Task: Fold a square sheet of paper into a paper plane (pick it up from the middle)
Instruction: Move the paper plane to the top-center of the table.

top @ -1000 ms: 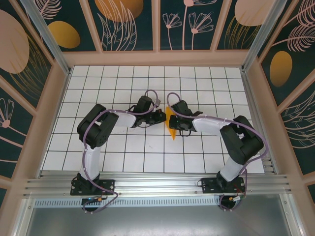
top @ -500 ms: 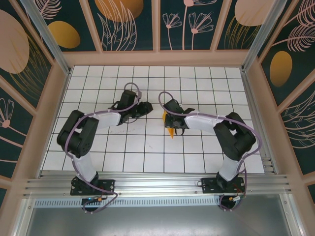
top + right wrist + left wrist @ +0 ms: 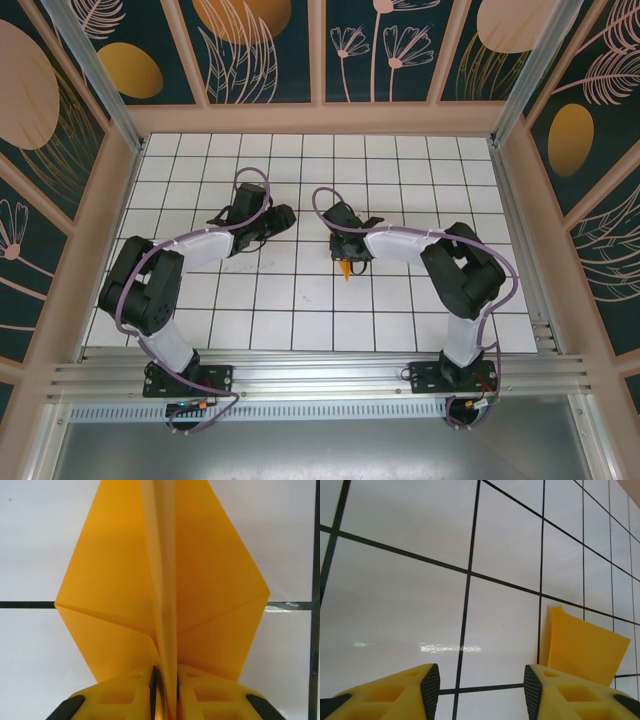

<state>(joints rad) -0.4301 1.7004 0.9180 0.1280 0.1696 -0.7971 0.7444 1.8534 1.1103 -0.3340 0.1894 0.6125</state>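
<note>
The paper plane's centre fold will next be carried outward by my right gripper and let go on the bare middle tiles, which are clear for both wings.
The orange-yellow paper plane (image 3: 115,585) is a folded sheet with two spread wings and a raised centre ridge. My right gripper (image 3: 165,687) is shut on that ridge at its near end. From above, a small orange tip of the plane (image 3: 346,269) pokes out below the right gripper (image 3: 346,256) near the table's middle. My left gripper (image 3: 287,215) stands about a tile to the left, apart from the paper. In the left wrist view its jaws (image 3: 477,687) are open over bare tiles, and a corner of the paper (image 3: 582,647) shows to their right.
The white grid tabletop (image 3: 300,300) is ringed by a wooden frame with dark patterned wall panels (image 3: 250,50). An aluminium rail (image 3: 320,375) runs along the near edge by the arm bases. Both forearms lie low across the table's middle.
My left gripper has opened, let go of the paper and pulled back to the left. The right gripper has shifted a little left, still holding the paper.
</note>
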